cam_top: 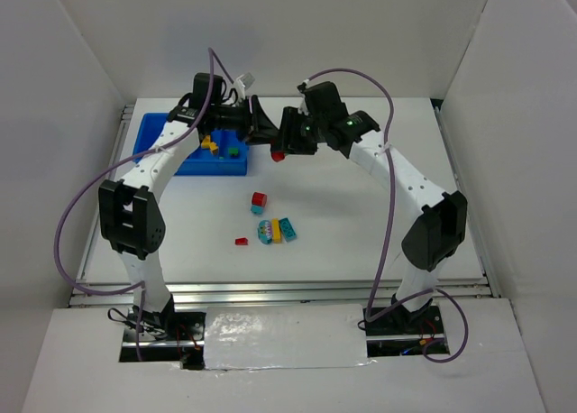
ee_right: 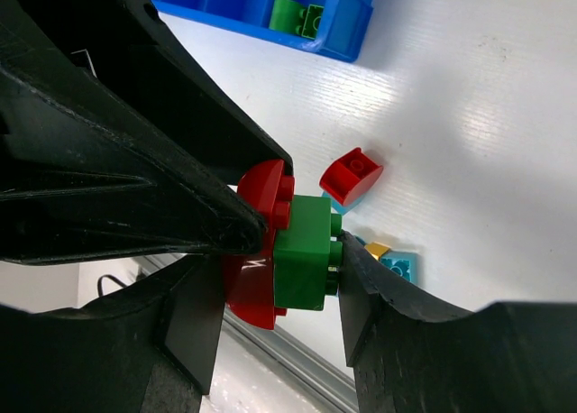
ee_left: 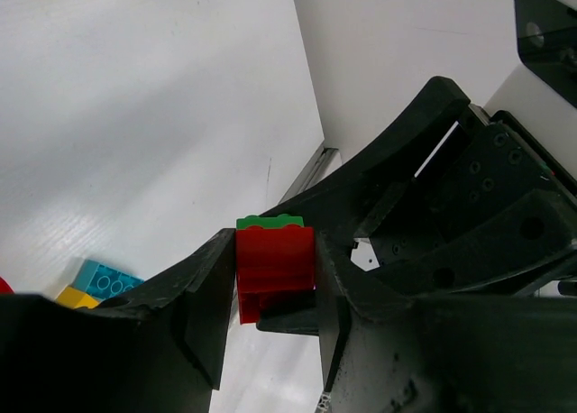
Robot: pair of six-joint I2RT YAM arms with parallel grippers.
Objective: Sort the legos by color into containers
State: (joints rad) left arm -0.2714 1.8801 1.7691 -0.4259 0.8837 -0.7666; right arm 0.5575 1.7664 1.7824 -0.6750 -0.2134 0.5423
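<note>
My left gripper pulls the red lego off the green one, left in the top view, and releases it over the tray's section beside the yellow legos next, since colors lie apart.
A red lego [ee_right: 260,242] and a green lego [ee_right: 302,251] are stuck together and held in the air right of the tray. My right gripper [ee_right: 279,273] is shut across the pair, one finger on the red side and one on the green studs. My left gripper [ee_left: 275,278] meets it from the left, its jaws pressed on both sides of the red lego [ee_left: 275,260], with green [ee_left: 269,221] showing behind. In the top view the two grippers [cam_top: 261,129] [cam_top: 287,142] touch tips over the red piece [cam_top: 278,155]. The blue containers tray [cam_top: 151,132] holds yellow [cam_top: 209,145] and green [cam_top: 233,150] bricks.
Loose legos lie on the white table in front: a red one on a cyan one [cam_top: 259,201], a cyan and yellow cluster [cam_top: 275,231], and a small red piece [cam_top: 242,242]. White walls enclose the table on three sides.
</note>
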